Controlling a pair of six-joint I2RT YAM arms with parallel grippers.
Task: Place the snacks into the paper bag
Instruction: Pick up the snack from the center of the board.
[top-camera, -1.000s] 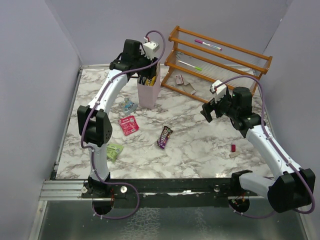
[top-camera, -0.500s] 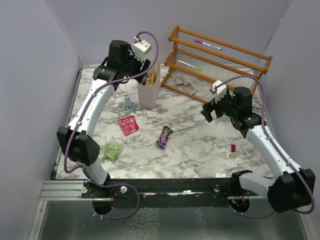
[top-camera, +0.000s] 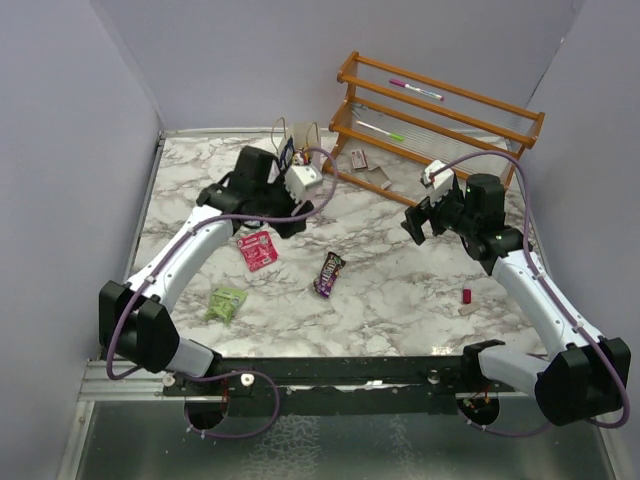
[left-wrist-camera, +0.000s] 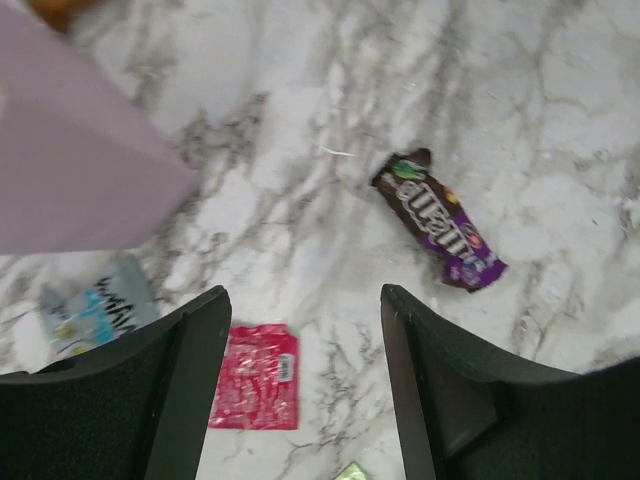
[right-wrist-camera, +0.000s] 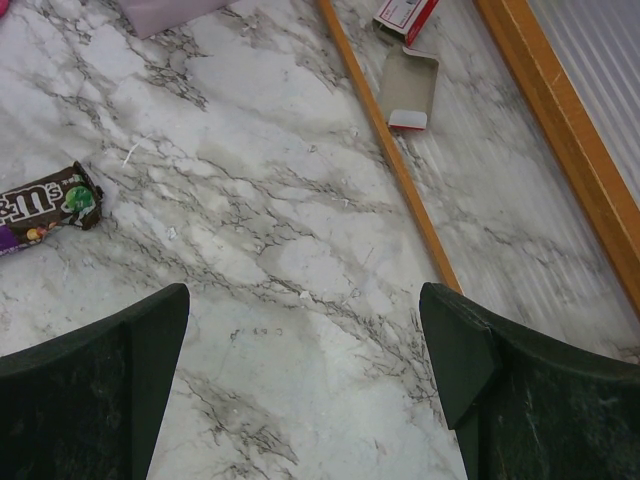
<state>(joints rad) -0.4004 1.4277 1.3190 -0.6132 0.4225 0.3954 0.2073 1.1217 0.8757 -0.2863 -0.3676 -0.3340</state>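
Note:
My left gripper comes down and back onto its purple near end (top-camera: 323, 288) (left-wrist-camera: 474, 264) next and closes, since the candy bar lies clear of the other packets.
The pale pink paper bag (top-camera: 300, 138) stands at the back, mostly hidden by my left arm, with wrappers showing in its mouth. Its side shows in the left wrist view (left-wrist-camera: 70, 170). My left gripper (top-camera: 290, 222) is open and empty, above the table in front of the bag. Below it lie a red packet (left-wrist-camera: 258, 375), a blue-white packet (left-wrist-camera: 95, 310) and a dark brown candy bar (left-wrist-camera: 440, 220). The red packet (top-camera: 257, 250), the candy bar (top-camera: 329, 273) and a green packet (top-camera: 227, 303) lie on the marble. My right gripper (top-camera: 415, 222) is open and empty over bare marble.
The orange slatted rack (top-camera: 440, 125) stands at the back right with pink (top-camera: 415, 90) and green (top-camera: 385, 130) markers on it. A small open carton (right-wrist-camera: 410, 88) lies by its front rail. A tiny red stub (top-camera: 466, 295) lies at the right.
My left arm has come away from the top of the paper bag and swung down and forward over the table near the red packet. The right arm has not moved.

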